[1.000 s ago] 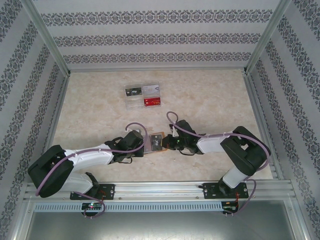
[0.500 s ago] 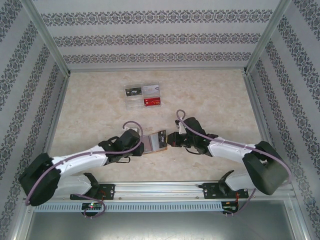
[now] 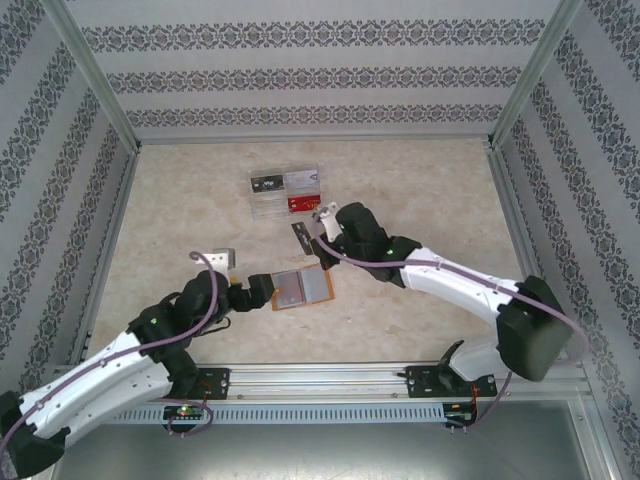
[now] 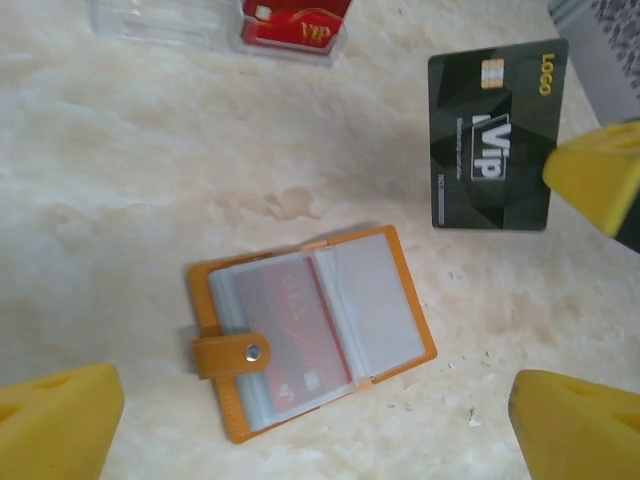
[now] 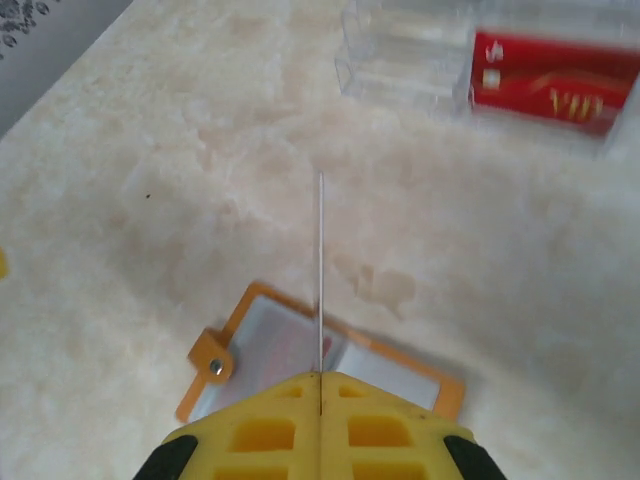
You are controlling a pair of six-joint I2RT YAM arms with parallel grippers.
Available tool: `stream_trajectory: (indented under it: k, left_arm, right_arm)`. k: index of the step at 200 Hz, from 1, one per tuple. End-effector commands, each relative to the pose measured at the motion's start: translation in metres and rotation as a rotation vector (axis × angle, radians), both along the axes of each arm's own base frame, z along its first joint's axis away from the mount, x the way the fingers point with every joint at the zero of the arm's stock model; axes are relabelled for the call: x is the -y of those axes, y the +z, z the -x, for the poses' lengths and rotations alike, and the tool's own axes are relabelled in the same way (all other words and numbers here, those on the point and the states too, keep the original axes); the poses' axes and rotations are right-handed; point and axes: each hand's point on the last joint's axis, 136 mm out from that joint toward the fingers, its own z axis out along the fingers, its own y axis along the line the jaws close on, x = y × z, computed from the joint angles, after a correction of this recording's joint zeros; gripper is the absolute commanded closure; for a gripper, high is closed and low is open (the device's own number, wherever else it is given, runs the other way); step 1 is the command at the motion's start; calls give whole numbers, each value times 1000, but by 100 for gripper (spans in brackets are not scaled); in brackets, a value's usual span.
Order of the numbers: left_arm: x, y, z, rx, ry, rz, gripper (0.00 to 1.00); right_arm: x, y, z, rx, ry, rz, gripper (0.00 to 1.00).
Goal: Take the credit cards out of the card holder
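Observation:
My right gripper will next swing and turn outward, then lower to release the VIP card (image 4: pixel 495 130) onto the trays' black card, as those trays stand outward.
The orange-tan card holder (image 3: pixel 302 289) lies open and flat on the table, with a red card (image 4: pixel 290 335) still in its left clear pocket and its snap tab (image 4: pixel 228 353) at the left edge. My left gripper (image 4: pixel 315 430) hovers open above it, its yellow fingers (image 4: pixel 55 420) wide apart and touching nothing. My right gripper (image 3: pixel 318 230) is shut on a black VIP card (image 4: pixel 495 130), held clear of the holder toward the far side. The right wrist view shows that card (image 5: pixel 320 260) edge-on between the closed pads (image 5: pixel 300 420), with the holder (image 5: pixel 270 345) below.
Clear plastic trays (image 3: pixel 272 207) stand at the back middle of the table and hold a black card (image 3: pixel 265 183), a pale card (image 3: pixel 301 178) and a red card (image 3: pixel 304 204). Aluminium rails and patterned walls (image 3: pixel 60 150) frame the marble table.
The left gripper let go of the holder and drew back to the left. The right gripper pulled the black card out and carried it toward the trays. The holder now lies open on the table.

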Motion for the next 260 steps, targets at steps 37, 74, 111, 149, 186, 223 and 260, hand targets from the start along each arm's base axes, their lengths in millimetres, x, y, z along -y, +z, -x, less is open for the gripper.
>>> stream_trajectory:
  k: [37,74,111,149,186,223,260]
  left_arm:
    - [-52,-21,21,-40,136,-83,0]
    - [-60,-21,27,-36,151,-72,0]
    - [-59,-26,29,-53,137,-80,0]
    - [-54,-30,29,-55,112,-78,1]
    - [-54,-35,30,-70,109,-87,0]
    - [-56,-35,30,-68,121,-94,0]
    - [-58,-35,30,-68,129,-95,0]
  right_arm:
    - [-32,13,-60,260,179,324,100]
    - [-48,13,-97,398,242,492,100]
    - [-60,1,-124,527,345,652,100]
    - [-77,-6,-152,643,418,771,100]
    - [-88,-10,-178,720,444,846,100]
    - [-96,-16,-191,738,474,856,100]
    - [-99,-31,-201,736,492,896,100]
